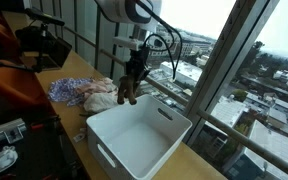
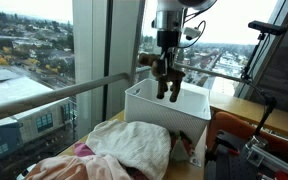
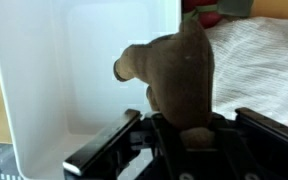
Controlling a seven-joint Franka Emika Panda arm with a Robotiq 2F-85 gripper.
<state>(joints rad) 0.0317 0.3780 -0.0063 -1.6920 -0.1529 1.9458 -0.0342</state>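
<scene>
I will move my gripper past the bin's edge by the clothes next and go down inside (image 1: pixel 137 134) (image 3: pixel 100 76) to open, because the plush toy still hangs above the bin's edge.
My gripper (image 1: pixel 132 88) is shut on a brown plush toy (image 3: pixel 174 72) and holds it in the air. In both exterior views the toy (image 2: pixel 167 80) hangs from the fingers over the edge of a white plastic bin (image 1: pixel 144 140), next to a pile of clothes (image 1: pixel 84 93). In the wrist view the toy fills the middle, with the white bin (image 3: pixel 64 70) to its left and pale cloth (image 3: pixel 259 60) to its right. The black fingers are visible at the bottom of that view.
The bin (image 2: pixel 169 108) and clothes pile (image 2: pixel 124 145) sit on a wooden table (image 1: pixel 79 65) beside a large window with a metal rail (image 2: pixel 54 93). Black equipment and cables (image 1: pixel 39 45) stand at the table's far end.
</scene>
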